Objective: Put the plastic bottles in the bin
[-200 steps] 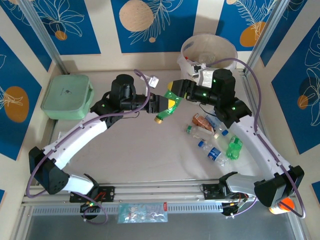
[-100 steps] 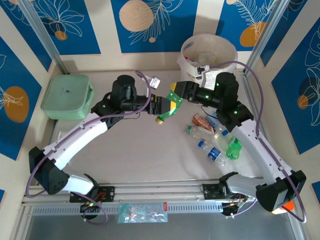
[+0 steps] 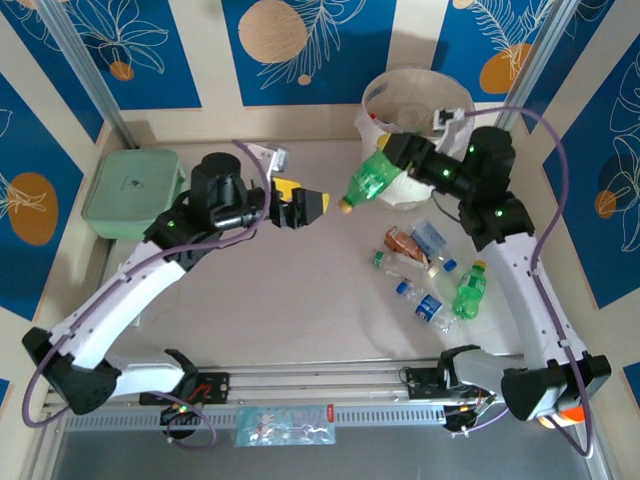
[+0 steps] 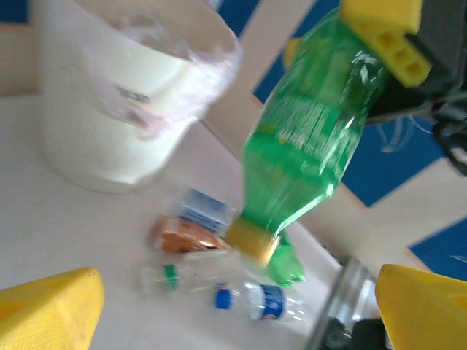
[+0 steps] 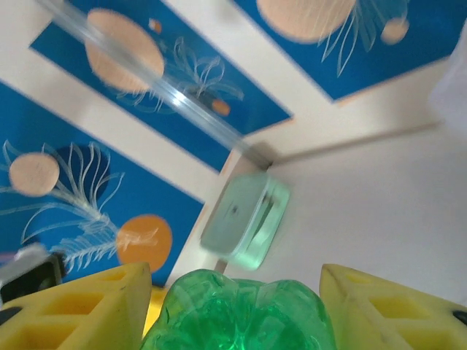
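Observation:
I will next move my right gripper outward over the bin's opening (image 3: 414,97), tip it down and let go of the green bottle, because the bottle's cap still hangs in front of the bin's rim.
My right gripper (image 3: 393,157) is shut on the base end of a green plastic bottle (image 3: 372,178), which hangs in the air, yellow cap pointing down-left, just in front of the bin (image 3: 455,100). In the right wrist view the green bottle (image 5: 244,313) sits between the yellow fingers (image 5: 80,306). My left gripper (image 3: 300,205) stands open and empty to the left of it. Its wrist view shows the green bottle (image 4: 314,138), the white bin (image 4: 109,117) and several bottles (image 4: 266,302) lying on the table. More bottles (image 3: 430,270) lie below the right arm.
A pale green lidded box (image 3: 133,193) sits at the table's far left, seen too as the box (image 5: 244,219) in the right wrist view. A second green bottle (image 3: 468,292) lies at the right edge of the pile. Metal frame posts stand at the back corners.
My left gripper has opened, let go of the green bottle and drawn back to the left. The right gripper has lifted the bottle up and right, towards the bin.

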